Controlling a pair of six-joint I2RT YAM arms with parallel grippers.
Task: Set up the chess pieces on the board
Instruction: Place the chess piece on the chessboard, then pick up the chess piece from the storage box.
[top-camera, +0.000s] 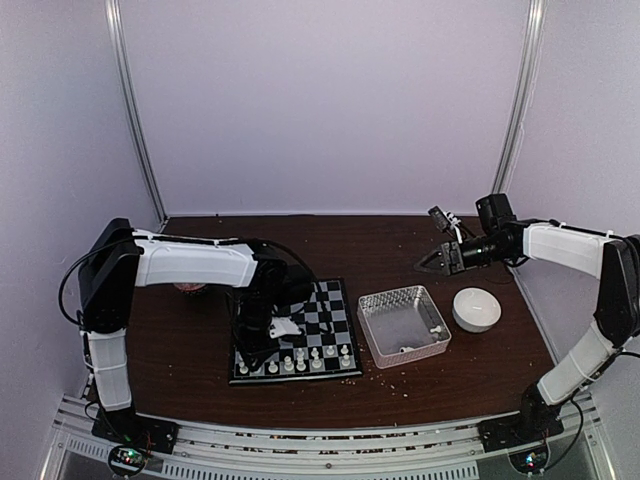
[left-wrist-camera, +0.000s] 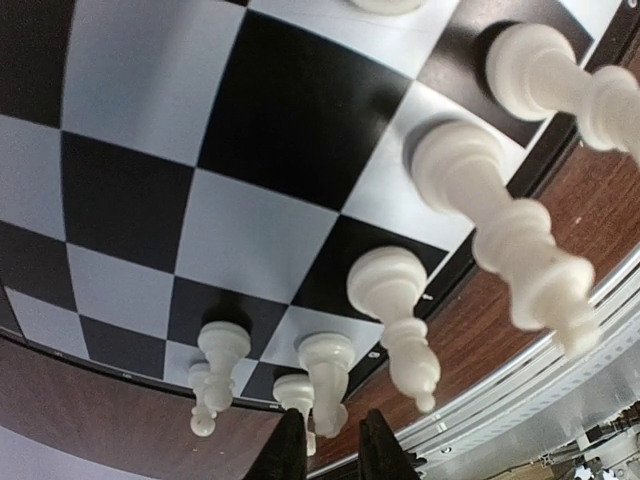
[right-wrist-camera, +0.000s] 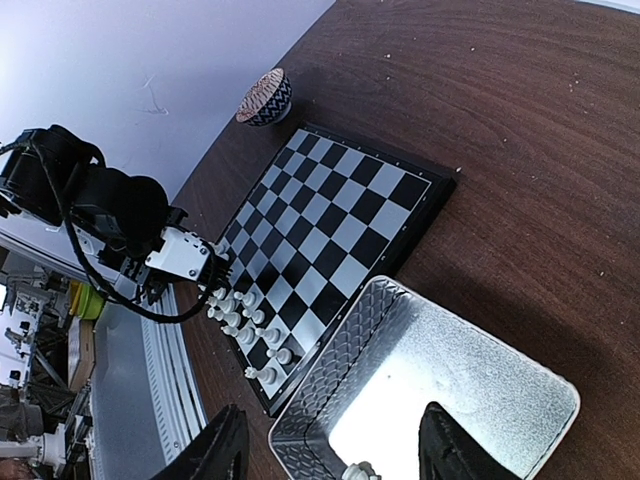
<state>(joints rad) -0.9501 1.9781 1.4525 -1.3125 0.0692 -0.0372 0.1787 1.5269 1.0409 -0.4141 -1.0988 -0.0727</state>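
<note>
My right gripper tips down and back into the tray next, onto the white piece by the tray's side (top-camera: 436, 330) nearest the round object. Its open fingers are empty, so it is free for this.
The board (top-camera: 325, 310) lies in front of the left arm, and a row of white chess pieces (top-camera: 300, 360) stands along its near edge. My left gripper (top-camera: 248, 352) is down at the near left corner of the board. In the left wrist view its fingers (left-wrist-camera: 288, 445) stand a little apart, with the head of one white piece (left-wrist-camera: 330, 365) between them. A gap shows on the right side of that piece. More pieces (left-wrist-camera: 390, 300) stand alongside. My right gripper (top-camera: 432, 262) hovers wide open above the tray's far edge and holds nothing.
A silver tray (top-camera: 372, 330) sits right of the board with a few white pieces (top-camera: 436, 328) inside. A white round object (top-camera: 476, 308) lies right of the tray. A patterned bowl (right-wrist-camera: 267, 98) stands beyond the board's far left. Pale crumbs dot the table.
</note>
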